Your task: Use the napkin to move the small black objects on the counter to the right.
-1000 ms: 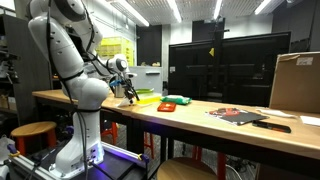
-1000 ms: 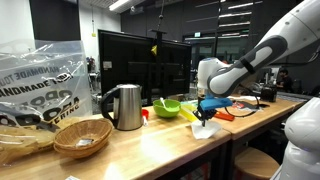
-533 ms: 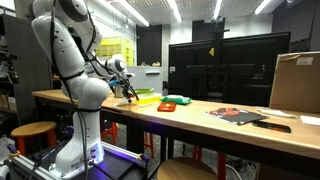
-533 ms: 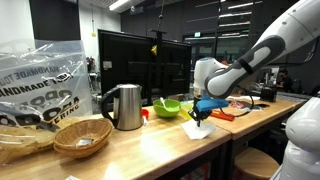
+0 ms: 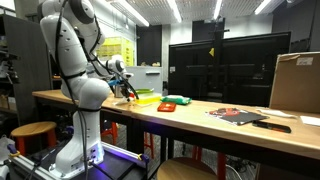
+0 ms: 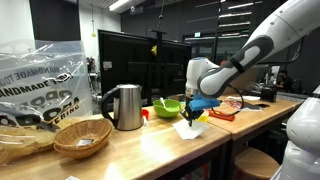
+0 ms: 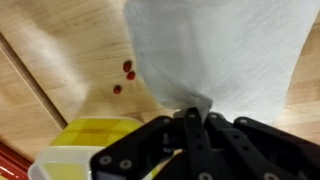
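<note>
I will move my gripper slightly away from the yellow dish next and let go of the napkin's corner (image 6: 188, 126) (image 7: 200, 102) over the wooden counter, since the napkin already lies spread there.
My gripper (image 7: 195, 118) is shut on a corner of a white napkin (image 7: 215, 50), which hangs spread onto the light wooden counter (image 7: 60, 60). A few small dark objects (image 7: 128, 67) lie on the wood just left of the napkin's edge. In both exterior views the gripper (image 5: 127, 89) (image 6: 193, 110) is low over the counter (image 5: 200, 115) (image 6: 150, 145), with the napkin (image 6: 193, 129) touching the top. The small objects are too small to see there.
A yellow dish (image 7: 85, 140) (image 5: 145, 96) sits close beside the gripper. A green bowl (image 6: 167, 107), a steel kettle (image 6: 124, 106), a wicker basket (image 6: 82, 138) and a plastic bag (image 6: 35, 85) stand along the counter. A cardboard box (image 5: 295, 82) and dark papers (image 5: 240, 115) are at the far end.
The gripper has dragged the napkin along the counter towards the green bowl and kettle; the arm's upper links have shifted with it.
</note>
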Tool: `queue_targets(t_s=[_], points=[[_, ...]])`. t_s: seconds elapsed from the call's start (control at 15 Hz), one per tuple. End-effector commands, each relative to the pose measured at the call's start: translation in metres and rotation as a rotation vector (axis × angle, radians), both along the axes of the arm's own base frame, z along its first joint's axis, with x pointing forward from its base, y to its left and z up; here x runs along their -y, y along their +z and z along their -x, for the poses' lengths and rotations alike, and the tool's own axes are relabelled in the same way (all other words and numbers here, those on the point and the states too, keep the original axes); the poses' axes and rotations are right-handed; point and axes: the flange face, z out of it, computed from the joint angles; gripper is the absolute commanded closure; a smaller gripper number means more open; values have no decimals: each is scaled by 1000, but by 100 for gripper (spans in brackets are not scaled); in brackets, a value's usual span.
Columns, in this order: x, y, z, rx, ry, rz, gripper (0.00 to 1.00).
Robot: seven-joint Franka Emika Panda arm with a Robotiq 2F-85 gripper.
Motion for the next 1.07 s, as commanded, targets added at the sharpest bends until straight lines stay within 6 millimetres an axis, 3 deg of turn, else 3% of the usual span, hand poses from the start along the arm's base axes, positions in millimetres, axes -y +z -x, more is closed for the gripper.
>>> queue_targets(t_s=[0.0,0.4,0.47,0.6,1.0], points=[[-11,2,-15,1,50,8,100],[-19,2,-25,-8,78,8,100],[-19,0,-26,-15,81,9,74],[-22,0,-28,-19,84,6,68],[-25,5,-31,-21,96,11,28]])
